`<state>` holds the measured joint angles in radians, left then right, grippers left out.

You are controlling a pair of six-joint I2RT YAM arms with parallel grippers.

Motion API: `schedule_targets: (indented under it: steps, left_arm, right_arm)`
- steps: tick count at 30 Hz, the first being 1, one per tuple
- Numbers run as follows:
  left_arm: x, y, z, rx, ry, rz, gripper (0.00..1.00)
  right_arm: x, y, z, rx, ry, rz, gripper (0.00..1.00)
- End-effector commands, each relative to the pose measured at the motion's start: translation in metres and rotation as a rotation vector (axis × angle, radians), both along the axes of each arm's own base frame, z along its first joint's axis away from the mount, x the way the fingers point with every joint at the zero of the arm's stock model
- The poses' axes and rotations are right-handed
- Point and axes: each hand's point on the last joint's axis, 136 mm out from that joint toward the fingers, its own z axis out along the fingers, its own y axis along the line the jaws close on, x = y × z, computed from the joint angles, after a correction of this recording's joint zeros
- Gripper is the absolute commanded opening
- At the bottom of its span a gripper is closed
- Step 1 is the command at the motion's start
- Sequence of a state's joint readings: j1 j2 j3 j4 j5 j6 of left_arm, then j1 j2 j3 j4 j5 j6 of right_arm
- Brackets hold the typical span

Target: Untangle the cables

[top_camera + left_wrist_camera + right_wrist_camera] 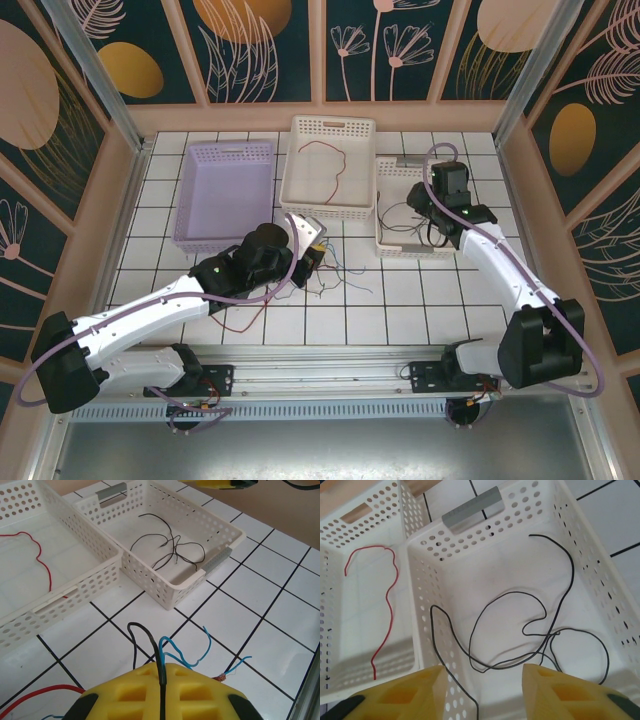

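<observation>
A blue cable (180, 652) is pinched beside the black cable, so my left gripper will stay over the tangle and let go of the black cable.
My left gripper (165, 667) is shut on a black cable (150, 635), with a blue cable (180, 652) pinched beside it in the seam. It hovers over the tangle of blue and red cables (335, 272) on the tiles. My right gripper (482, 692) stands open above the near end of the right white basket (427, 542). Black cables (540, 610) lie looped in that basket. One black strand climbs the basket's left wall and runs down between the open fingers, not gripped. A red cable (387, 600) lies alone in the middle white basket (300, 190).
A lilac basket (190, 215) stands at the back left with nothing in it. A loose red cable (240, 322) trails on the tiles under the left arm. The three baskets sit side by side along the back of the tiled table.
</observation>
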<state>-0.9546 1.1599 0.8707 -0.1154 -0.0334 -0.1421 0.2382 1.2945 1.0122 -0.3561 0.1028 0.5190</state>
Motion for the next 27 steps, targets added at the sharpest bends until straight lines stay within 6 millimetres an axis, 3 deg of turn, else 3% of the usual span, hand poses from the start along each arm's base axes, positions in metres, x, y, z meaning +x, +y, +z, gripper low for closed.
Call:
schedule_targets:
  steps: [1, 5, 9, 12, 19, 27]
  left_arm:
    - [0.000, -0.002, 0.005, -0.032, -0.008, -0.009, 0.00]
    - [0.001, -0.004, 0.000, -0.023, 0.006, -0.013, 0.00]
    - [0.001, -0.006, 0.000, -0.027, 0.013, -0.015, 0.00]
    - [-0.001, -0.008, 0.000, -0.038, 0.020, -0.024, 0.00]
    - [-0.007, -0.012, 0.005, -0.071, 0.031, -0.059, 0.00]
    - [-0.016, -0.019, 0.003, -0.086, 0.055, -0.117, 0.00]
  right_arm:
    - [-0.016, 0.026, 0.038, 0.047, -0.104, 0.088, 0.49]
    - [-0.051, 0.074, 0.075, 0.138, -0.262, 0.292, 0.57]
    - [-0.099, 0.117, 0.092, 0.360, -0.365, 0.571, 0.62]
    - [-0.122, 0.131, 0.082, 0.406, -0.382, 0.653, 0.64]
    - [-0.160, 0.176, 0.031, 0.412, -0.306, 0.824, 0.64]
    - [-0.171, 0.206, 0.013, 0.360, -0.320, 0.859, 0.55]
